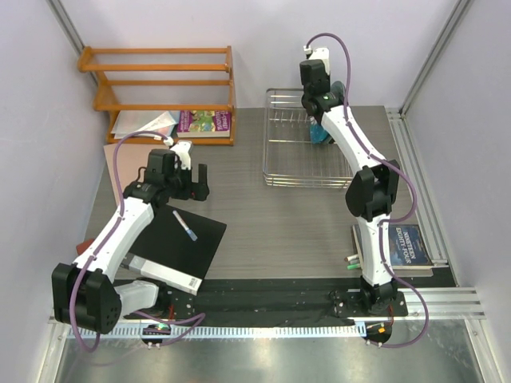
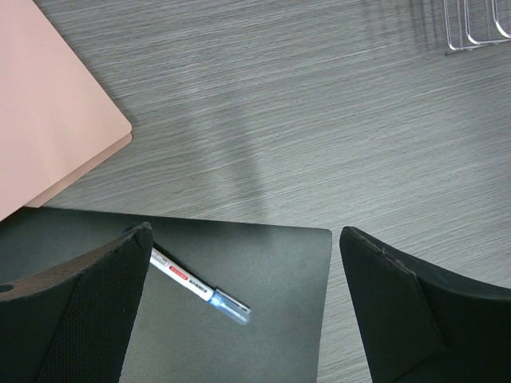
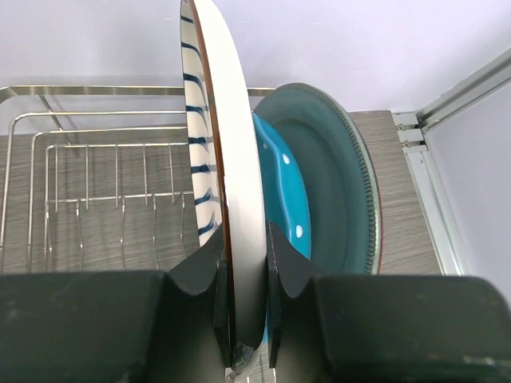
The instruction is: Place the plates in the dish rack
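Observation:
My right gripper's white plate already hangs upright, parallel to the blue plate, so I will lower it into the rack slot point(image 1: 305, 134) beside that plate and release its rim.
My right gripper point(image 3: 243, 263) is shut on the rim of the white plate with dark radial stripes point(image 3: 231, 159) and holds it upright on edge over the right end of the silver wire dish rack point(image 3: 96, 171). Just beyond it the blue plate with white dots point(image 3: 283, 191) and the grey-green plate with a brown rim point(image 3: 335, 183) stand on edge. In the top view the right gripper point(image 1: 319, 112) is over the rack point(image 1: 287, 163). The grey-green plate is beside the blue plate. My left gripper point(image 2: 243, 303) is open and empty, away from the rack.
Below my left gripper point(image 1: 200, 182) a white pen point(image 2: 200, 286) lies on a black folder point(image 2: 271, 255). A pink folder point(image 2: 48, 120) lies to the left. An orange wooden shelf point(image 1: 160, 80) with a book point(image 1: 205, 121) stands at the back left. A dark book point(image 1: 403, 243) lies front right.

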